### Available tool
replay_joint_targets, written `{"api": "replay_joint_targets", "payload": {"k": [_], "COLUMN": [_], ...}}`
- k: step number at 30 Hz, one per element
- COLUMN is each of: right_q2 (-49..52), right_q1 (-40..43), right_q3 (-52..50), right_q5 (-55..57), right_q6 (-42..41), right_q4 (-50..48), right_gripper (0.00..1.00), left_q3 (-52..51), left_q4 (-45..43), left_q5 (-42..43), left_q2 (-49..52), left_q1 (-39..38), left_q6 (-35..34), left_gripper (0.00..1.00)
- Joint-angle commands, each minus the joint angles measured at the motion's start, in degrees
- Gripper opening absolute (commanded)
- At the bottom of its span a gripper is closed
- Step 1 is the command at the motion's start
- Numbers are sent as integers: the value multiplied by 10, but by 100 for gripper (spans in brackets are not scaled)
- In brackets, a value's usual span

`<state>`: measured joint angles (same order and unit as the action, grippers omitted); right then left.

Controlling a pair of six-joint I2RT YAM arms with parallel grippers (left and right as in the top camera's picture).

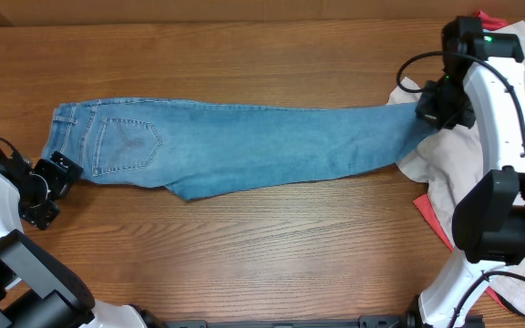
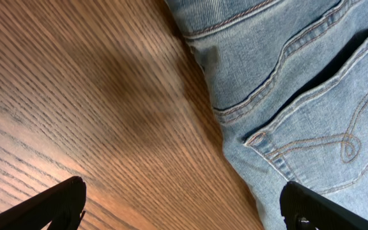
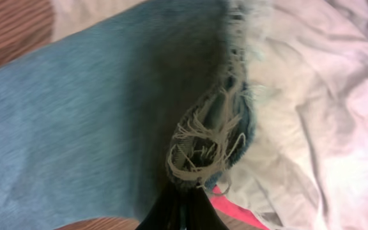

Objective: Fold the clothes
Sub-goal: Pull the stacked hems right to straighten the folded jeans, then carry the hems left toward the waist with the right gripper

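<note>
Next, my right gripper sweeps to the left in the overhead view and lets go of the hem on the denim beside the pocket, since the legs lie unfolded.
The light blue jeans (image 1: 244, 146) lie stretched across the table, waist and stitched back pocket (image 1: 130, 146) at the left, legs running right. My right gripper (image 1: 431, 109) is shut on the frayed hem (image 3: 203, 150) at the right end, above the cream cloth. In the right wrist view the closed fingers (image 3: 183, 207) pinch the frayed denim. My left gripper (image 1: 48, 187) is open and empty, low by the waist's lower left corner. In the left wrist view its fingers (image 2: 184, 204) straddle bare wood and the edge of the jeans (image 2: 299, 96).
A cream garment (image 1: 449, 164) lies crumpled at the right under the jeans' hem; it also shows in the right wrist view (image 3: 318, 96). A small red cloth (image 1: 431, 219) peeks out beneath it. A wall edge runs along the table's back.
</note>
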<state>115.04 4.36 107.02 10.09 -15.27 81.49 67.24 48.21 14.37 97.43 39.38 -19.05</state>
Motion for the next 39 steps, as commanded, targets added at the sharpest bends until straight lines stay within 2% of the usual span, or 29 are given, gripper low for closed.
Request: {"api": "replay_joint_targets", "payload": {"k": [1, 10, 20, 29, 39], "right_q2": [-7, -7, -7, 5, 9], "right_q1": [-24, -114, -265, -391, -445], "right_q3": [6, 6, 6, -2, -2], "right_q5": [2, 3, 2, -3, -74], "right_q6": [21, 33, 36, 35, 35], "right_q4": [-3, -3, -13, -94, -185], "right_gripper": [4, 4, 4, 4, 4], "left_q3": [7, 7, 7, 7, 7], "left_q4": [0, -5, -7, -3, -3], "left_q5": [2, 2, 2, 3, 3], "left_q2": [3, 3, 3, 3, 3], "left_q1": [-2, -2, -2, -2, -2], "left_q6": [13, 13, 13, 13, 13], "left_gripper": [100, 100, 100, 100, 100]}}
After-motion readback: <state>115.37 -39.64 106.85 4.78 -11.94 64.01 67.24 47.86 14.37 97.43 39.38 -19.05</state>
